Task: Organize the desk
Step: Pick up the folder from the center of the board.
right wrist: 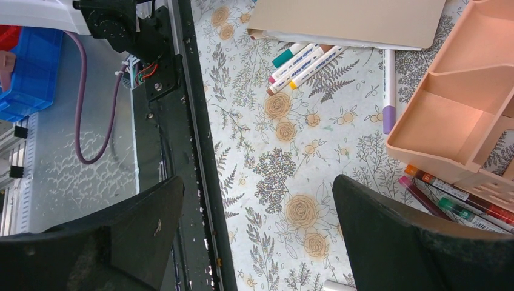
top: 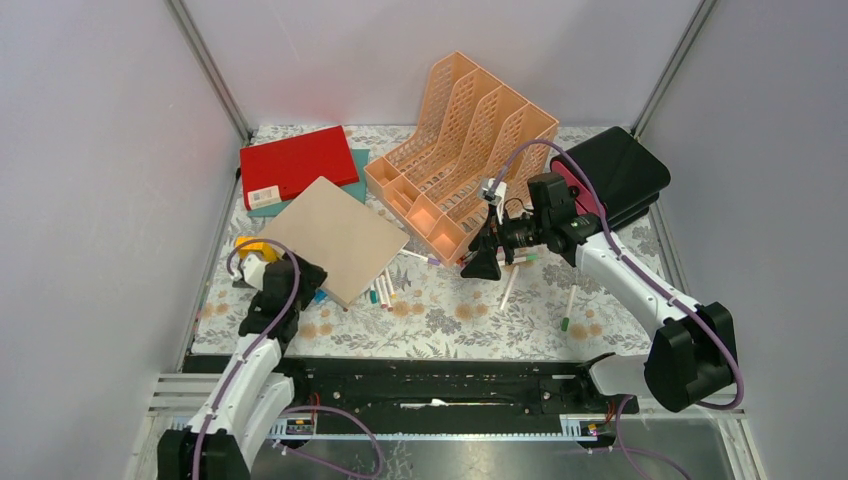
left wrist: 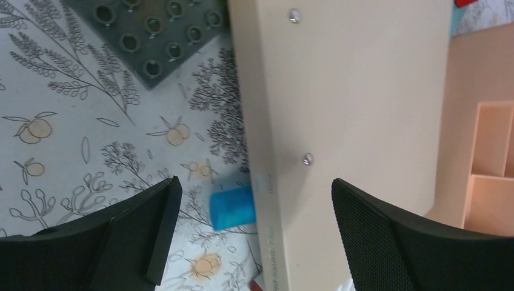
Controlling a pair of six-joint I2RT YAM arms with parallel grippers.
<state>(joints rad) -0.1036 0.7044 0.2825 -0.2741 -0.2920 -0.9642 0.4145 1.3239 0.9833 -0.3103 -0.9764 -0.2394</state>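
Observation:
The beige binder's spine edge lies below my left gripper, between the open fingers, so the gripper needs to lower and tilt around it and close.
The desk carries a whitish floral cloth with items scattered on it. A beige binder lies at centre left. My left gripper is open at the binder's near left edge. In the left wrist view the left gripper straddles the edge of the beige binder, with a blue cap poking out from under it. My right gripper hangs open in front of the peach file rack. Beneath the right gripper lies cloth with markers on it.
Loose markers lie by the binder's near corner, and more markers lie along the rack's base. A red folder on a teal one sits at back left. A black case sits at back right, and a grey studded plate lies left of the binder.

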